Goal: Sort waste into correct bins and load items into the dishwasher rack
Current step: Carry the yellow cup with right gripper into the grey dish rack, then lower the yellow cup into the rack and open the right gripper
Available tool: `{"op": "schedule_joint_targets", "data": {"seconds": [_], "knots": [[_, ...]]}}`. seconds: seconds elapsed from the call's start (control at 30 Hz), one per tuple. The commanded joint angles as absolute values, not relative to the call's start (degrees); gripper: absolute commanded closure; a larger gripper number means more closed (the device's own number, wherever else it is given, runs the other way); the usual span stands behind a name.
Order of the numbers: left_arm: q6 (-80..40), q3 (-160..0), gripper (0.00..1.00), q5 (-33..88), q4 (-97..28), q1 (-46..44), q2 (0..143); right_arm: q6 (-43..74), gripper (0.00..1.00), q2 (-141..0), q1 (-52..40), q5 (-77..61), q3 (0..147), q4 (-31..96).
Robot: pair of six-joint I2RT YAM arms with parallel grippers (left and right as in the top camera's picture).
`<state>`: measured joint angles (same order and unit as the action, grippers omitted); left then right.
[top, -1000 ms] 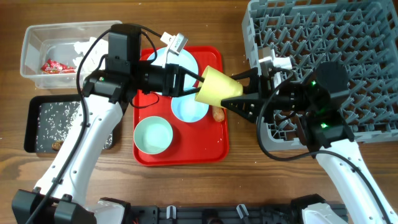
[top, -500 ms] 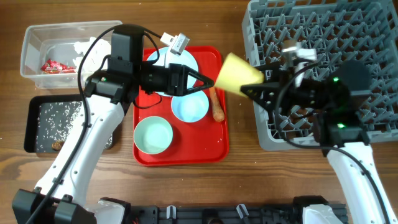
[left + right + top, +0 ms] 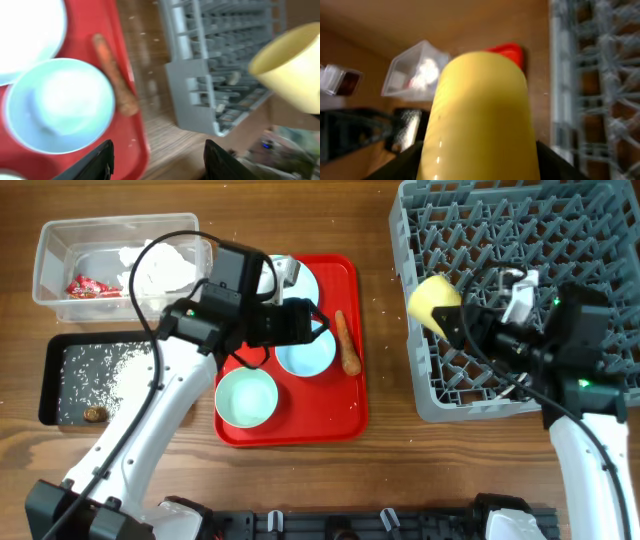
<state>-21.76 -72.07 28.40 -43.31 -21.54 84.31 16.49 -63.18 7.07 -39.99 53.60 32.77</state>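
Observation:
The rack's near corner point(image 3: 452, 378) by the red tray is empty. My right gripper should next move back and down, lower the yellow cup point(image 3: 434, 301) into that corner and let go of it.
My right gripper point(image 3: 453, 316) is shut on the yellow cup point(image 3: 434, 301), which it holds tilted over the left edge of the grey dishwasher rack point(image 3: 520, 240). The cup point(image 3: 480, 110) fills the right wrist view, a dark finger on each side. My left gripper point(image 3: 318, 323) stands open and holds nothing above the red tray point(image 3: 345, 420), over a pale blue bowl point(image 3: 305, 355). An orange carrot point(image 3: 346, 343) lies beside that bowl. A second bowl point(image 3: 246, 397) sits at the tray's front left. The arm partly hides the plate point(image 3: 300, 280). The left wrist view shows the bowl point(image 3: 60, 105), carrot point(image 3: 117, 90) and rack point(image 3: 215, 75).
The clear tub point(image 3: 50, 255) at the back left holds white tissue point(image 3: 165, 265) and a red wrapper point(image 3: 82, 285). The black tray point(image 3: 50, 380) in front of it holds rice grains point(image 3: 110, 375) and a small brown lump point(image 3: 93, 413).
My left gripper opened, empty, and tipped downward over the tray. My right gripper carried the cup right, from above the tray to the rack's left edge.

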Motion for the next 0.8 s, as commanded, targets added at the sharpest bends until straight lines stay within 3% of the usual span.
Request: {"op": "schedule_joint_targets", "data": {"seconds": [0.0,0.2,0.6,0.77], "knots": [[-21.26,-72.34,0.41,17.54,-44.29,-23.31,84.95,12.01,0.58,-60.95,6.33,-21.67,64.88,43.68],[-21.26,-72.31,0.41,14.66,-45.10,-23.73,87.61,12.19,0.58,-62.30,3.03,-7.57,72.10,59.57],[-21.26,-72.31,0.40,13.34,-45.58,-23.73,87.90,10.66,0.56,-82.65,1.96,-6.46,71.94,71.92],[-21.26,-72.31,0.38,12.62,-46.19,-23.73,87.90,11.57,0.45,-87.22,-2.76,-5.69,71.94,71.59]]}}
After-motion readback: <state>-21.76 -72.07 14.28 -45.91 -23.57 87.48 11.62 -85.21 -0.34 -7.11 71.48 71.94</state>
